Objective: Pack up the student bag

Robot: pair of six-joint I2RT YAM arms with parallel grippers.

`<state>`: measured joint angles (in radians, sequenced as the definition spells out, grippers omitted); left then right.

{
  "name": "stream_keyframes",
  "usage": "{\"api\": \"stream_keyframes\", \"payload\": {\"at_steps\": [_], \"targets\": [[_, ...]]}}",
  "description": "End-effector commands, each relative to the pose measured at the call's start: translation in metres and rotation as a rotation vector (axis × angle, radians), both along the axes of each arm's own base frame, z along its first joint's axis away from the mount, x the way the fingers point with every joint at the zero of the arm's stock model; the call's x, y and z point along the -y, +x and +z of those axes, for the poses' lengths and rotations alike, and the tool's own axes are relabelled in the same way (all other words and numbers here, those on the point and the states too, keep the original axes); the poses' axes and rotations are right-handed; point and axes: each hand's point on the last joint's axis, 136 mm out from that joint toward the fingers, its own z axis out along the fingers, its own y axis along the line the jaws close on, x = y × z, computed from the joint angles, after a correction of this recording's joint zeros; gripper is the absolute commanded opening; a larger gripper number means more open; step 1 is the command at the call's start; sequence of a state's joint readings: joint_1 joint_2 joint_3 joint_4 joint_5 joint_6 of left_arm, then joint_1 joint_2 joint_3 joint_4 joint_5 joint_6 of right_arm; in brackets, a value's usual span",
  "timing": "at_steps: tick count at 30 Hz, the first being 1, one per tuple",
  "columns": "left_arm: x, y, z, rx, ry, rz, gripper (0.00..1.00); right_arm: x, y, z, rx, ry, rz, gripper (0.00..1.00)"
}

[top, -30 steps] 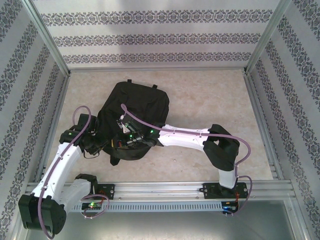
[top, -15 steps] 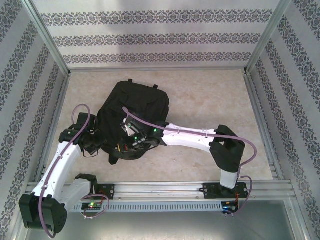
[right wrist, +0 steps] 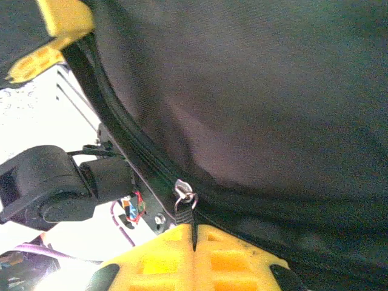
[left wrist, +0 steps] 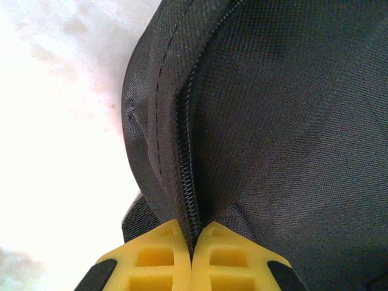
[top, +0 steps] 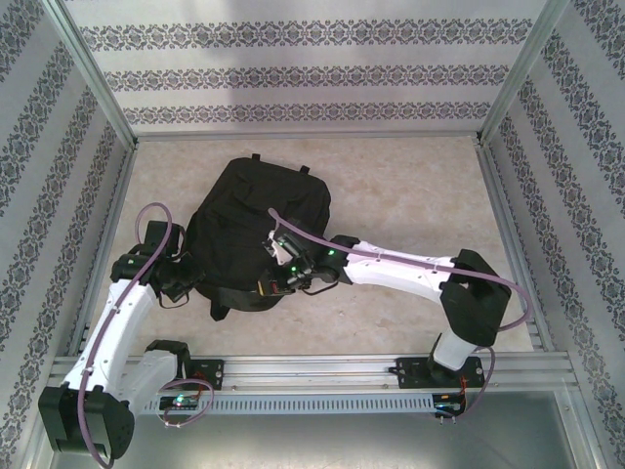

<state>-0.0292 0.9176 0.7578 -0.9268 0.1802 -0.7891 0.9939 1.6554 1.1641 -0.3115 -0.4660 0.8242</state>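
Observation:
The robot's right gripper holds the zipper pull, so the left gripper should keep the bag's fabric pinched, move across to the right (top: pixel 248 292) along with the bag, and let go.
The student bag (top: pixel 256 220), a big black fabric backpack, lies left of centre on the pale table. My left gripper (top: pixel 184 283) is at its near left edge. In the left wrist view its yellow fingers (left wrist: pixel 159 251) are shut on the bag's fabric (left wrist: pixel 285 121) right at the zipper line (left wrist: pixel 185 151). My right gripper (top: pixel 270 282) is at the bag's near edge. There its yellow fingers (right wrist: pixel 242 260) are shut on the black zipper pull (right wrist: pixel 193 219) below the metal slider (right wrist: pixel 184 192) of the bag (right wrist: pixel 254 91).
Bare marble-look tabletop (top: pixel 410 195) lies to the right of and behind the bag. Aluminium rails (top: pixel 322 369) run along the near edge and the sides, with patterned walls (top: pixel 293 68) around. The left arm's yellow finger (right wrist: pixel 60 24) shows in the right wrist view.
My right arm has swung to the right along the bag's near edge with the zipper pull in its fingers. My left gripper has closed the last bit on the bag's edge.

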Motion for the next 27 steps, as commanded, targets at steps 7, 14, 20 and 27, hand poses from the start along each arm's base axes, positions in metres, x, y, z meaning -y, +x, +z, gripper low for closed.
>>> {"api": "stream_keyframes", "payload": {"at_steps": [7, 14, 20, 27], "targets": [[-0.022, 0.006, 0.012, 0.05, 0.092, 0.045, 0.0, 0.076, 0.025, -0.007, 0.049, -0.137, -0.096, 0.0], [-0.02, 0.006, 0.01, 0.053, 0.082, 0.038, 0.0, 0.12, 0.065, -0.013, 0.096, -0.205, -0.243, 0.0], [-0.008, 0.012, 0.01, 0.065, 0.028, -0.002, 0.0, 0.13, 0.09, -0.005, 0.116, -0.171, -0.337, 0.0], [0.039, 0.033, 0.011, 0.101, -0.092, -0.173, 0.0, 0.161, 0.116, -0.004, 0.145, -0.164, -0.518, 0.0]]}}
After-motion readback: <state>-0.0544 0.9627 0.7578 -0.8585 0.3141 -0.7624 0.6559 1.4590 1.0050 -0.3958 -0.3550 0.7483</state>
